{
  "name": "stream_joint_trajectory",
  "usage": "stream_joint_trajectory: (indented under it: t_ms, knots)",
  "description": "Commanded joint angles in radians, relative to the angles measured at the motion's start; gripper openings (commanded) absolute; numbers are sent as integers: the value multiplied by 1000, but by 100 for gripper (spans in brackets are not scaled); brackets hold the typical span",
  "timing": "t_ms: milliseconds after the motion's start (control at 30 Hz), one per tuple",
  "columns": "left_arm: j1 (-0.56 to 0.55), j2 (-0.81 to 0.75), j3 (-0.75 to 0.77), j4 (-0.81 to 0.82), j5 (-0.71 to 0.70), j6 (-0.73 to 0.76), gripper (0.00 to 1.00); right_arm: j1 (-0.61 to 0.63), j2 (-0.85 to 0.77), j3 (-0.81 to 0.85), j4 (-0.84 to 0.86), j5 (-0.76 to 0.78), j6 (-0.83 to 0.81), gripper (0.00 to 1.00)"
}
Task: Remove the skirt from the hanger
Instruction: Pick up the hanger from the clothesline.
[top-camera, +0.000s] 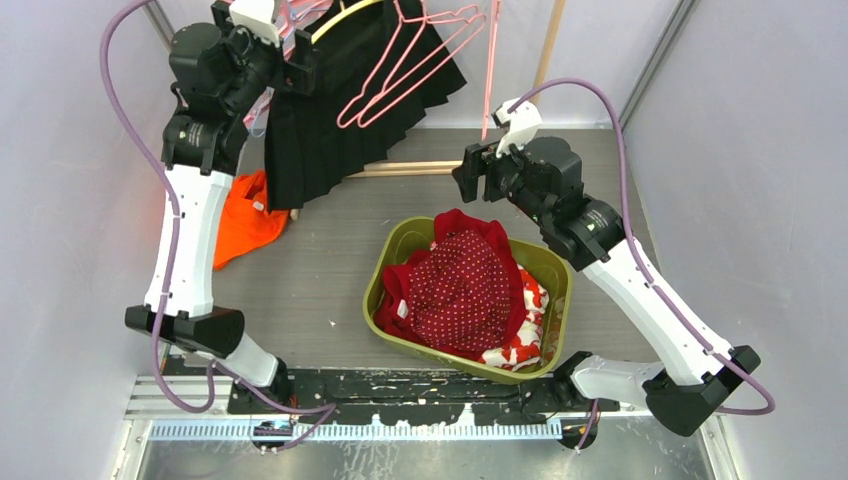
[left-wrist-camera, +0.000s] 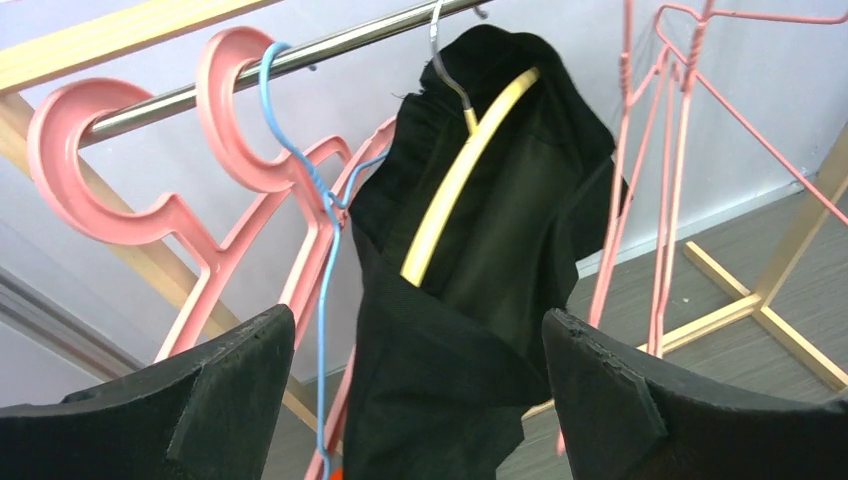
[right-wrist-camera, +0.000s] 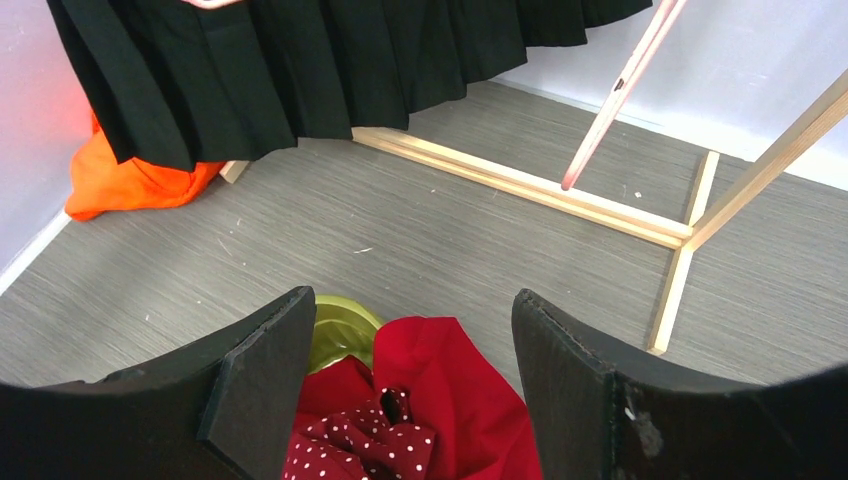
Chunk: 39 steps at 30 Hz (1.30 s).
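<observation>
Next, my left gripper moves to the right in the top view and closes on the yellow hanger's near end, since it lies bare in the skirt's waist.
A black pleated skirt hangs from a yellow hanger on the rail at the back left. In the left wrist view the yellow hanger runs through the skirt's waist, hooked on the metal rail. My left gripper is raised beside the skirt's top and open; the skirt's fabric shows between its spread fingers, nothing gripped. My right gripper hovers open over the basket's far edge, empty, facing the skirt's hem.
Pink hangers and a blue wire hanger share the rail. An orange garment lies on the floor under the skirt. A green basket holds red clothes. The wooden rack base crosses the floor.
</observation>
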Motion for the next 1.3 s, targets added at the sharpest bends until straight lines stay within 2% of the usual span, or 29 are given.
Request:
stream_joint_trajectory:
  t_ms: [0, 333, 633, 833, 1000, 1100, 1200, 1267]
  knots:
    - [66, 69, 39, 22, 135, -60, 92, -3, -18, -6, 83, 1, 6, 77]
    - [80, 209, 181, 42, 231, -146, 90, -11, -20, -25, 114, 21, -9, 77]
    - [80, 254, 192, 72, 270, -185, 88, -23, -11, -28, 115, 19, -8, 77]
    - [81, 278, 183, 66, 288, -193, 81, -25, -5, -23, 116, 16, -4, 77]
    - [80, 314, 191, 54, 259, -166, 81, -34, -8, -23, 102, 18, -7, 77]
    - [80, 341, 213, 38, 252, -159, 75, -41, -9, -20, 97, 18, -9, 77]
    - [80, 352, 217, 31, 266, -170, 64, -49, -5, -21, 97, 13, -10, 77]
    - [81, 352, 216, 27, 270, -175, 62, -51, -1, -26, 99, 9, -6, 77]
